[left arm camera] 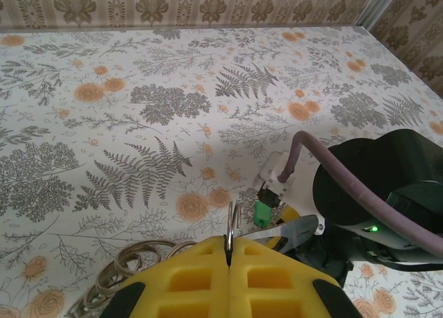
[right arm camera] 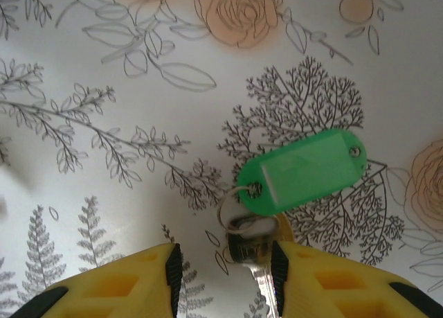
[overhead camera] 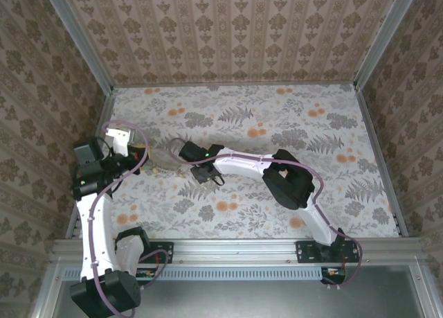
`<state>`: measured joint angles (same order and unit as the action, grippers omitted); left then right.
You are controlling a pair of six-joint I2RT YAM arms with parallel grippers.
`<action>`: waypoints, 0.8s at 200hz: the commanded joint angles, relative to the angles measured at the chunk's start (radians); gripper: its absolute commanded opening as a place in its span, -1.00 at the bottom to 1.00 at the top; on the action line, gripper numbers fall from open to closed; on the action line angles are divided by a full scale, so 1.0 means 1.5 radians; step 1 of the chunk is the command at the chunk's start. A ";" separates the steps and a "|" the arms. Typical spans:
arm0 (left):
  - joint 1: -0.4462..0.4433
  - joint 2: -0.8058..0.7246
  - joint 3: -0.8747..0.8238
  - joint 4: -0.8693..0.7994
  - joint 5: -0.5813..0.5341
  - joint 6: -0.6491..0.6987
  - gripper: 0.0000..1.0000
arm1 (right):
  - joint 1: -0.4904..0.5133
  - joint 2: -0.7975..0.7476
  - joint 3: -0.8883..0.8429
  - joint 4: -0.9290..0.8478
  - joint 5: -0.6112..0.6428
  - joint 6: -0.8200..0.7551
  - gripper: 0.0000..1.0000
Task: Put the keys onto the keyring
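The key's dark head sits close to one of my right gripper's fingers and leaves a gap at the other, so I need to shift toward the green tag (right arm camera: pixel 301 171) next and close.
My left gripper (left arm camera: pixel 228 243) is shut on the keyring (left arm camera: pixel 233 221), a thin hoop seen edge-on, its arc standing up above the yellow fingertips. Right beside it sits a silver key (left arm camera: pixel 297 231) with a green tag (left arm camera: pixel 263 213), its blade pointing away from the hoop. In the right wrist view that key (right arm camera: pixel 249 238) lies between the jaws of my right gripper (right arm camera: pixel 225 252). Its head is against the right pad, with a clear gap to the left pad. The green tag (right arm camera: pixel 301 171) lies just beyond, joined by a small wire loop. From above, both grippers (overhead camera: pixel 156 153) are over the table's left half, with a clear gap between them.
Pale looped rings (left arm camera: pixel 131 262) lie on the floral table cover (left arm camera: pixel 138 89) beside my left fingers. The right arm's black wrist and purple cable (left arm camera: pixel 374 193) crowd the space to the right. Patterned walls (overhead camera: pixel 235 27) enclose the table on three sides.
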<state>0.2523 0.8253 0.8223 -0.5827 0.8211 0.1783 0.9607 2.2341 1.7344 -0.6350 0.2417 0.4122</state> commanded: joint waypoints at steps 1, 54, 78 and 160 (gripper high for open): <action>0.006 -0.004 -0.012 0.021 0.028 -0.013 -1.00 | 0.007 0.029 0.035 -0.038 0.066 -0.022 -0.16; 0.005 -0.013 -0.023 0.026 0.021 -0.013 -1.00 | 0.018 0.063 0.066 -0.058 0.126 -0.037 -0.41; 0.002 -0.014 -0.025 0.031 0.023 -0.012 -1.00 | 0.018 0.061 0.073 -0.064 0.136 -0.042 -0.56; -0.002 -0.022 -0.030 0.030 0.025 -0.009 -1.00 | 0.014 0.005 0.050 -0.068 0.102 -0.042 -0.89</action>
<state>0.2520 0.8135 0.7830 -0.5716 0.8234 0.1749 0.9882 2.3062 1.8206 -0.7006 0.4126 0.3527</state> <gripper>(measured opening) 0.043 0.077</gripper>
